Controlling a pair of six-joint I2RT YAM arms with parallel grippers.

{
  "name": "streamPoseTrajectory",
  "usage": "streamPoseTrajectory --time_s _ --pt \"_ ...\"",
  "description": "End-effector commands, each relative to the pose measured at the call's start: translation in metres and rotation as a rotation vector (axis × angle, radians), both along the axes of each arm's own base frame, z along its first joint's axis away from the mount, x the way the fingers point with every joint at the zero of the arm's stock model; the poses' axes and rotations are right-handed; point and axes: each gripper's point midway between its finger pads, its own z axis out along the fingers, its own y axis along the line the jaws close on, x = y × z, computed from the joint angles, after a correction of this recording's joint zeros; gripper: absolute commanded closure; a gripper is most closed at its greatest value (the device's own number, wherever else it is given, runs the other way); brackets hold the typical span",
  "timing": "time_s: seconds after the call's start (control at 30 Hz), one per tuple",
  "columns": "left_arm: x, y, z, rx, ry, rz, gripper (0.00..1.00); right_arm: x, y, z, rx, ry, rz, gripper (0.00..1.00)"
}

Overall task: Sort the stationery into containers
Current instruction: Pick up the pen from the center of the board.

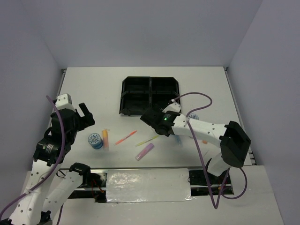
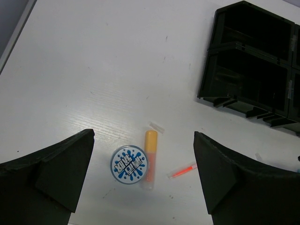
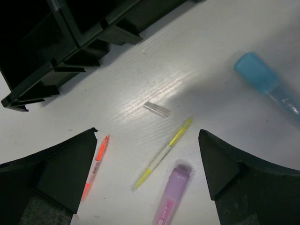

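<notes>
I should next move my right gripper down and back onto the yellow pen's middle (image 1: pixel 147 140) (image 3: pixel 162 153), below it and nearer my base, where the pen's body fits the fingers.
The black four-compartment tray (image 1: pixel 150 96) sits at mid table. In front of it lie a blue-and-white round tub (image 1: pixel 95 140), an orange marker (image 1: pixel 105 138), a pink pen (image 1: pixel 125 138), a yellow pen (image 1: pixel 146 140) and a purple marker (image 1: pixel 144 152). A light blue marker (image 1: pixel 178 139) is partly hidden by the right arm. My left gripper (image 1: pixel 86 115) is open and empty, above the round tub (image 2: pixel 129 165) and orange marker (image 2: pixel 150 157). My right gripper (image 1: pixel 149 118) is open and empty, above the yellow pen (image 3: pixel 164 152) and purple marker (image 3: pixel 171 201).
A second round tub (image 1: pixel 193 116) peeks out behind the right arm. A small clear cap (image 3: pixel 157 109) lies near the yellow pen. The tray's near wall (image 3: pixel 56 47) is just beyond the right gripper. A small orange item (image 1: pixel 204 141) lies by the right arm.
</notes>
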Motion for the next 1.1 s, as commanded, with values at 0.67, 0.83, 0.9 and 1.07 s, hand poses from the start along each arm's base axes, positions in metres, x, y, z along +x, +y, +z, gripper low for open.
streamPoseTrajectory --time_s 0.67,0.83,0.9,1.07 --pt "0.003 -0.012 0.009 -0.005 -0.051 -0.055 0.01 -0.041 0.065 -0.056 0.024 0.137 -0.123 0.22" --pt "0.002 -0.012 0.009 -0.004 -0.052 -0.053 0.01 -0.043 0.063 -0.066 0.006 0.155 -0.135 0.24" --pt "0.001 -0.012 0.010 -0.005 -0.054 -0.053 0.01 -0.044 0.063 -0.070 -0.004 0.159 -0.138 0.24" --pt "0.001 -0.012 0.009 -0.002 -0.053 -0.055 0.01 -0.044 0.063 -0.078 -0.018 0.172 -0.142 0.26"
